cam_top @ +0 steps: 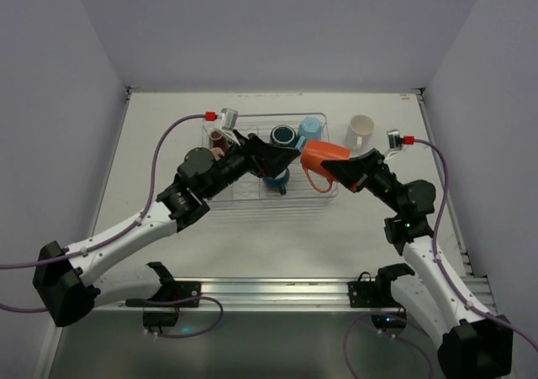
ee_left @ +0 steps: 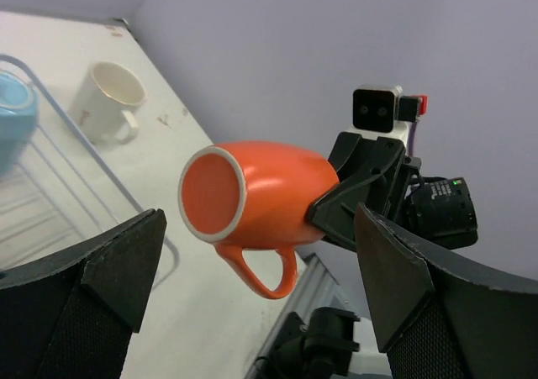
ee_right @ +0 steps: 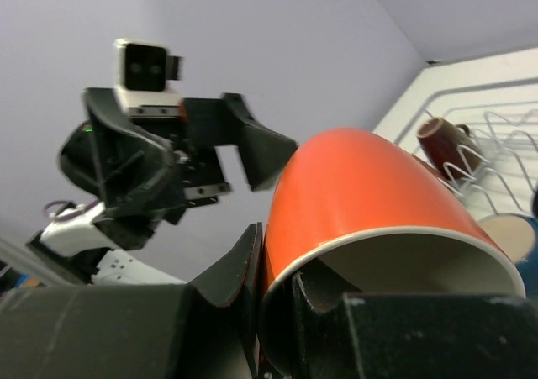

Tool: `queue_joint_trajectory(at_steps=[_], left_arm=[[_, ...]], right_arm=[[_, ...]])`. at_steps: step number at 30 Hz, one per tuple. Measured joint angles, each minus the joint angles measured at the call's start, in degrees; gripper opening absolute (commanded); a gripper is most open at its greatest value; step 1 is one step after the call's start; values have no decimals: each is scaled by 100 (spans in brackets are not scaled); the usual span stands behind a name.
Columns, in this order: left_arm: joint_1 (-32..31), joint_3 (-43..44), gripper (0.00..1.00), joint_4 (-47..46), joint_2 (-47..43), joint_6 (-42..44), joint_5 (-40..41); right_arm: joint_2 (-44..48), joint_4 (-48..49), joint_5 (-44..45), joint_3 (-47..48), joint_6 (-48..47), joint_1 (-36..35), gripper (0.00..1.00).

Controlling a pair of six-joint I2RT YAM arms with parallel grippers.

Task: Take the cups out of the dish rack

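Note:
My right gripper tips downward next and lowers outward to release the orange mug, as bare tabletop beside the white mug lies outward and below.
My right gripper is shut on the rim of an orange mug, one finger inside and one outside. It holds the mug sideways in the air above the right end of the dish rack, handle hanging down. My left gripper is open and empty over the rack, its jaws spread wide and facing the mug's base without touching it. A dark teal mug, a light blue mug, a navy mug and a brown mug sit in the rack.
A white mug stands upright on the table to the right of the rack; it also shows in the left wrist view. The table's back and side walls enclose the area. The arm bases' rail runs along the near edge.

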State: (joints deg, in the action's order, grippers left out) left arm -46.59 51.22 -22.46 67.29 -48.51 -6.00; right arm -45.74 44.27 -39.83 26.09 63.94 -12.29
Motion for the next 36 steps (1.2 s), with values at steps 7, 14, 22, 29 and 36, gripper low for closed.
queue_joint_trajectory(at_steps=[7, 14, 22, 29, 36], left_arm=[[0, -66, 100, 1217, -1049, 979, 719], [0, 149, 100, 3515, -2046, 2063, 1300], [0, -118, 100, 4494, -2752, 2787, 1823], [33, -564, 100, 4605, -3040, 3108, 1733], [44, -597, 100, 4607, -3049, 3254, 1541]], right_arm=[[501, -2579, 501, 509, -1386, 31, 0], [92, -5515, 2284, 2216, -3276, 308, 0], [-1661, -6835, 4258, 2929, -4223, 1012, 0], [-3348, -7401, 4835, 3783, -4457, 1591, 0], [-5134, -7230, 4754, 5278, -4798, 1792, 0]])
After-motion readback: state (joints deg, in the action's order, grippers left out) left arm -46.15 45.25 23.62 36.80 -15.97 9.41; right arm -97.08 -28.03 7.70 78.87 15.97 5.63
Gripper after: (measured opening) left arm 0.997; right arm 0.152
